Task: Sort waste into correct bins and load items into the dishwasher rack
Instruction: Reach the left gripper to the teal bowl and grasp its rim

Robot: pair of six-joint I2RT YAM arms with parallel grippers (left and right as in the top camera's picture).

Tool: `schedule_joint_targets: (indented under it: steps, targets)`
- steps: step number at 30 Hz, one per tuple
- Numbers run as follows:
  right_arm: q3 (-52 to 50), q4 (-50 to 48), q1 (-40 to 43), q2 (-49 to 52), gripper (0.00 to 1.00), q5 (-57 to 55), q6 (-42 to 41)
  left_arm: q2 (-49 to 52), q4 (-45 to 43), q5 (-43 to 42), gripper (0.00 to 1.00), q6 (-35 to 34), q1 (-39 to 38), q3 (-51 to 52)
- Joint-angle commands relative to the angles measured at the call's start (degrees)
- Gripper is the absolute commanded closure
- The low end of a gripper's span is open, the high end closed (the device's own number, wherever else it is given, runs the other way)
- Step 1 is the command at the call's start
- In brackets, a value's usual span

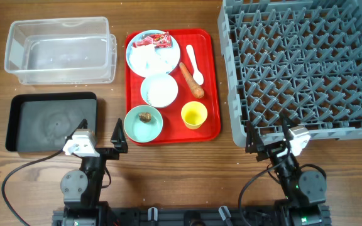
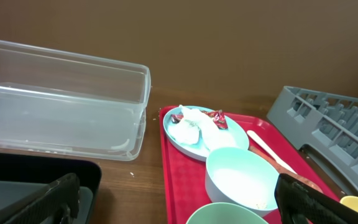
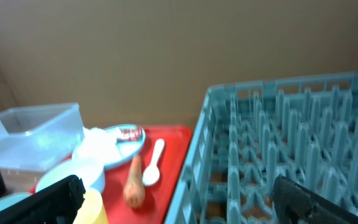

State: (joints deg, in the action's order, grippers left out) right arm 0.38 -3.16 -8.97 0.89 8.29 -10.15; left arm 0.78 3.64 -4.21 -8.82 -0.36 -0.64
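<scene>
I will next tip my left gripper downward and lower it onto the bowl's rim by the yellow cup, which is free of the brown lump.
On the red serving tray, a pale blue plate (image 1: 144, 63) holds a red wrapper (image 1: 153, 41) and white tissue (image 1: 153, 58). A white spoon (image 1: 193, 63) and an orange carrot (image 1: 191, 80) lie beside it. One bowl (image 1: 159, 90) holds rice grains, and another bowl (image 1: 137, 129) holds a brown lump (image 1: 146, 117). A yellow cup (image 1: 194, 115) stands at the front. The clear tub (image 1: 60, 50) and black tray (image 1: 51, 121) sit to the left, and the grey rack (image 1: 307, 63) to the right. My left gripper (image 1: 101, 132) and right gripper (image 1: 269, 132) are open, empty and near the front edge.
The red serving tray (image 1: 209, 88) lies between the bins and the rack. The left gripper (image 2: 179, 205) looks over the tray's left edge. The right gripper (image 3: 179, 199) faces the rack's near left corner (image 3: 204, 124). A black cable (image 1: 24, 169) curls at the front left.
</scene>
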Motion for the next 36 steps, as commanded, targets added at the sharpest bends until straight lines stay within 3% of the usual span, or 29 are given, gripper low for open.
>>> schedule_joint_targets:
  steps: [1, 5, 11, 16, 21, 25, 29, 33, 36]
  targets:
    - [0.0, -3.1, -0.2, -0.3, 0.00, -0.5, 1.1, -0.5, -2.4, -0.9, 0.00, 0.9, 0.1, 0.2]
    - [4.5, -3.7, -0.2, -0.1, 0.00, 1.2, 1.3, 0.2, -0.3, -2.0, 0.00, 0.9, 0.1, -5.0]
    - [19.1, -1.0, -0.2, 8.2, 0.00, 6.9, 4.4, 10.9, 16.2, -2.2, 0.00, 0.9, 0.1, -25.4]
    - [35.1, 13.3, -0.2, 23.2, 0.00, 8.6, 4.6, 28.5, 30.3, -3.5, 0.00, 1.0, 0.1, -45.6]
    - [52.2, 33.0, -0.2, 41.2, 0.00, 8.9, 7.1, 53.2, 48.4, -8.0, 0.00, 0.9, -1.8, -64.5]
    - [53.0, 34.6, -0.2, 48.6, 0.00, 13.5, 7.0, 69.3, 51.0, -9.8, 0.00, 0.9, -9.8, -66.4]
    - [53.0, 39.3, -0.2, 56.2, 0.00, 14.3, 7.1, 86.7, 50.6, -17.6, 0.00, -1.0, -15.2, -66.4]
    - [53.0, 39.9, -0.2, 61.0, 0.04, 14.1, 7.2, 95.4, 52.6, -10.0, 0.30, -1.3, -22.1, -66.3]
    - [53.0, 39.9, -0.2, 62.3, 0.09, 14.1, 7.2, 96.5, 51.9, -4.5, 0.40, -2.5, -25.8, -66.3]
